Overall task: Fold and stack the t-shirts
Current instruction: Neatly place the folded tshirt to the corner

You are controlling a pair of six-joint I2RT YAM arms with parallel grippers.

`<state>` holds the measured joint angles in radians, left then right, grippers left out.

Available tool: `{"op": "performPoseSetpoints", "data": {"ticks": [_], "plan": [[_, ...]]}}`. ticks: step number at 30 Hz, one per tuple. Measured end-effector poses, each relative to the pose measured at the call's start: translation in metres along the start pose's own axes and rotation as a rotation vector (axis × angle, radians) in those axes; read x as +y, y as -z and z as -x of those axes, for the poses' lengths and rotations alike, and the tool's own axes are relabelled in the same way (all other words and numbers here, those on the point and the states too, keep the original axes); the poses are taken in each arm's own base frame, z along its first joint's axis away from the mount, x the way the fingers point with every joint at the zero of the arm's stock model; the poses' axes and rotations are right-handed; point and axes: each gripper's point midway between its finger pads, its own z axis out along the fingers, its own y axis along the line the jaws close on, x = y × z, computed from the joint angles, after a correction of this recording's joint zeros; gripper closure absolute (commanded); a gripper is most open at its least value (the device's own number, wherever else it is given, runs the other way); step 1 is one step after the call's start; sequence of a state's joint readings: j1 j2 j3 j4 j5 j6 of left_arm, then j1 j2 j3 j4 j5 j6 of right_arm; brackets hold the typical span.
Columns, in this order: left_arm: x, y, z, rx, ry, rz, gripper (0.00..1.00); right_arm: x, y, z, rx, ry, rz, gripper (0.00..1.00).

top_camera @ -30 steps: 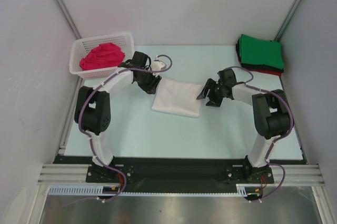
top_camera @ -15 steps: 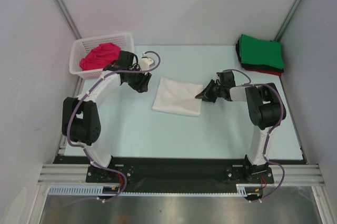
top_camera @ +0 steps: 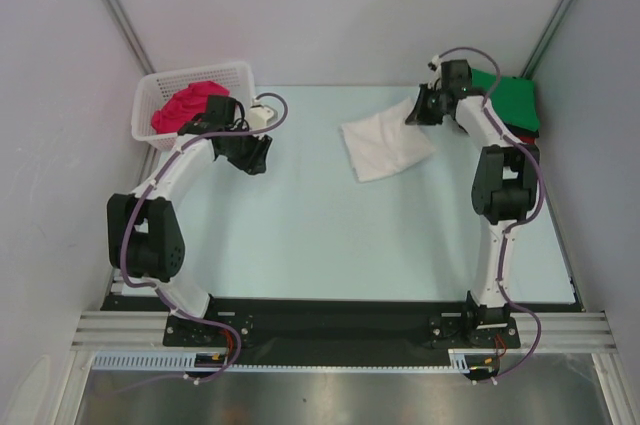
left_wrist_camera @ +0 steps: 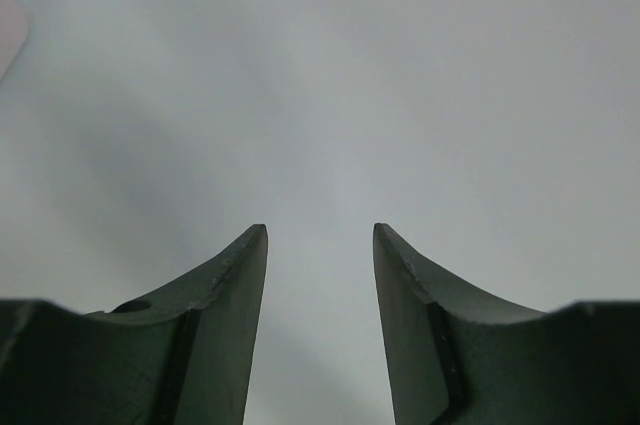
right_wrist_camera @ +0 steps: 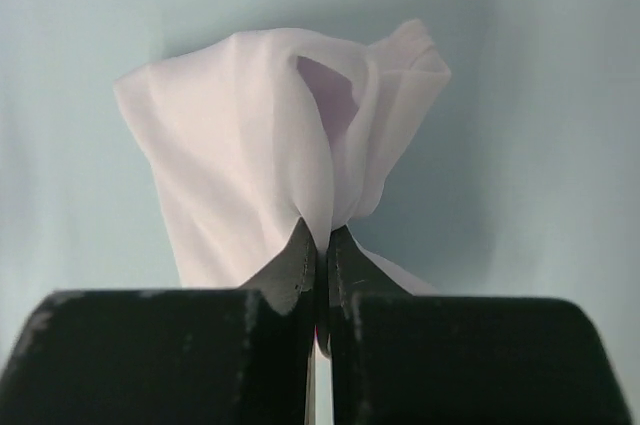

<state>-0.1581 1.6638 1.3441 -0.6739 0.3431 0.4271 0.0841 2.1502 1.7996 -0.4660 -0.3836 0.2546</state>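
The right gripper rises next, moves right in the top view over the green t-shirt [top_camera: 505, 101], then lowers and releases, because the folded shirts are stacked there.
A folded white t-shirt [top_camera: 385, 143] [right_wrist_camera: 270, 135] hangs slanted over the table's far right part, pinched at its upper right corner by my right gripper [top_camera: 418, 110] [right_wrist_camera: 322, 235], which is shut on the cloth. Just right of it lies a stack topped by a green t-shirt [top_camera: 505, 101], with a red and a dark one showing at its edge. A magenta-red t-shirt [top_camera: 188, 105] lies bunched in the white basket [top_camera: 160, 85] at far left. My left gripper [top_camera: 255, 157] [left_wrist_camera: 320, 230] hovers near the basket, open, with nothing between its fingers.
Metal frame posts stand at the two back corners and grey walls close in on both sides. The pale blue table [top_camera: 330, 235] stretches between the arms. A purple cable [top_camera: 460, 53] loops above the right wrist.
The right gripper shut on the white t-shirt's right edge and carried it back and to the right, toward the green stack. The left arm drew back toward the basket.
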Motion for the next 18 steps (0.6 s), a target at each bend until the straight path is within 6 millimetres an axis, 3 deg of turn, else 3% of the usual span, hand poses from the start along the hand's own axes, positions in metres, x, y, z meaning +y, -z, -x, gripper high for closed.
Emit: {"op": "performPoseSetpoints", "data": {"ticks": [4, 8, 18], "plan": [[-0.002, 0.002, -0.005, 0.02, 0.003, -0.002, 0.48, -0.027, 0.012, 0.049, -0.024, 0.119, -0.148, 1.0], [0.0, 0.004, -0.009, 0.04, 0.0, 0.011, 0.48, -0.049, 0.028, 0.081, -0.053, 0.216, -0.293, 1.0], [0.006, 0.007, -0.011, 0.06, -0.016, 0.042, 0.48, -0.095, 0.07, 0.124, -0.119, 0.417, -0.575, 1.0]]}}
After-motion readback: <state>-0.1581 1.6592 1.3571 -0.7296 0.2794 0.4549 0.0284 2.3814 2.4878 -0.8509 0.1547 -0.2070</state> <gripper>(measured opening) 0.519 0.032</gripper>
